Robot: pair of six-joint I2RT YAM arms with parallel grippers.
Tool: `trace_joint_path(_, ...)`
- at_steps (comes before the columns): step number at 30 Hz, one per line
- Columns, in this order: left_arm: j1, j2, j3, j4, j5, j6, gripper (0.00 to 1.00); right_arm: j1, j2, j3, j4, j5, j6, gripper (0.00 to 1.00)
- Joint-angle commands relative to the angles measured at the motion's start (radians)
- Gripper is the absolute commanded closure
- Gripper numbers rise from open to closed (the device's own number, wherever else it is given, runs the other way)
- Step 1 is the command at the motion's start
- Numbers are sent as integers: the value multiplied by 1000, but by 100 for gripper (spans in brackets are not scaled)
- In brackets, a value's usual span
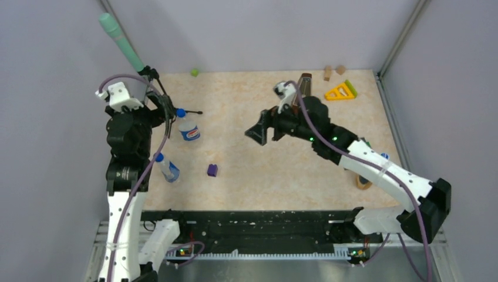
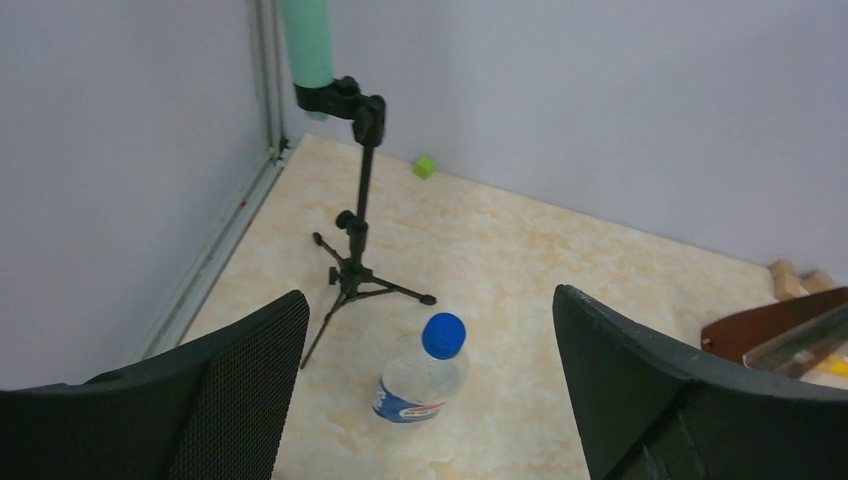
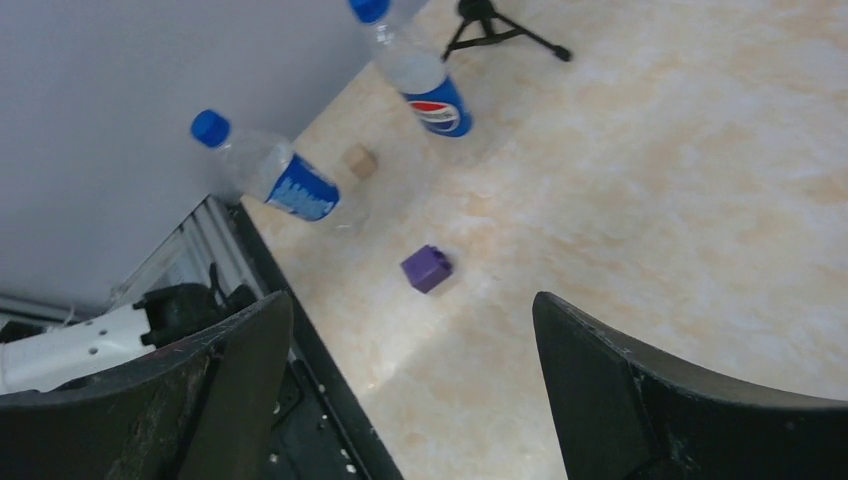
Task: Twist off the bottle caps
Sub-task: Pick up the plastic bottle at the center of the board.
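The near bottle's blue cap [image 1: 159, 157] still sits on its bottle, so my left gripper needs to move back and down onto it, with its fingers tipping toward the table.
Two clear bottles with blue labels stand at the table's left. The far bottle [image 1: 188, 129] has a dark blue cap [image 1: 181, 112]; in the left wrist view this cap [image 2: 443, 335] sits on its bottle [image 2: 418, 388]. The near bottle [image 1: 169, 169] has a blue cap [image 1: 158, 157]. The right wrist view shows both caps, one [image 3: 210, 127] nearer and one [image 3: 368, 8] at the top edge. My left gripper [image 1: 160, 114] [image 2: 428, 300] is open and empty, above and just short of the far bottle. My right gripper [image 1: 258, 132] [image 3: 412, 300] is open and empty over the table's middle. A third cap is in view at the table's right, past my right arm.
A black tripod [image 2: 355, 270] holding a green cylinder [image 1: 120, 41] stands just behind the far bottle. A purple cube [image 1: 212, 170] [image 3: 427, 268] lies near the near bottle. A green cube [image 1: 194, 73], wooden blocks [image 1: 333, 71] and a yellow triangle [image 1: 339, 92] lie at the back.
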Motion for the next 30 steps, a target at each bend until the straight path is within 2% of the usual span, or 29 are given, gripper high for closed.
trace_joint_path(1, 5, -76, 55, -6, -204, 20, 7, 174, 97, 68, 151, 86, -36, 12)
trace_joint_path(5, 5, -63, 44, -39, -400, 37, 5, 287, 164, 32, 367, 137, -39, 16)
trace_joint_path(7, 6, -38, 53, -78, -436, 39, 4, 326, 209, 44, 425, 151, -48, 16)
trace_joint_path(12, 6, 4, 100, -234, -287, -32, 3, 367, 280, 59, 424, 255, -32, 15)
trace_joint_path(16, 6, 20, 167, -422, -245, -86, 9, 362, 219, -18, 419, 390, -36, 11)
trace_joint_path(21, 6, -33, 142, -606, -260, -217, 14, 305, 142, -66, 378, 372, 6, 12)
trace_joint_path(24, 6, -59, 121, -686, -241, -250, 21, 277, 99, -91, 368, 348, 13, 13)
trace_joint_path(30, 6, -38, 102, -805, -224, -281, 24, 249, 39, -115, 364, 343, 16, 12)
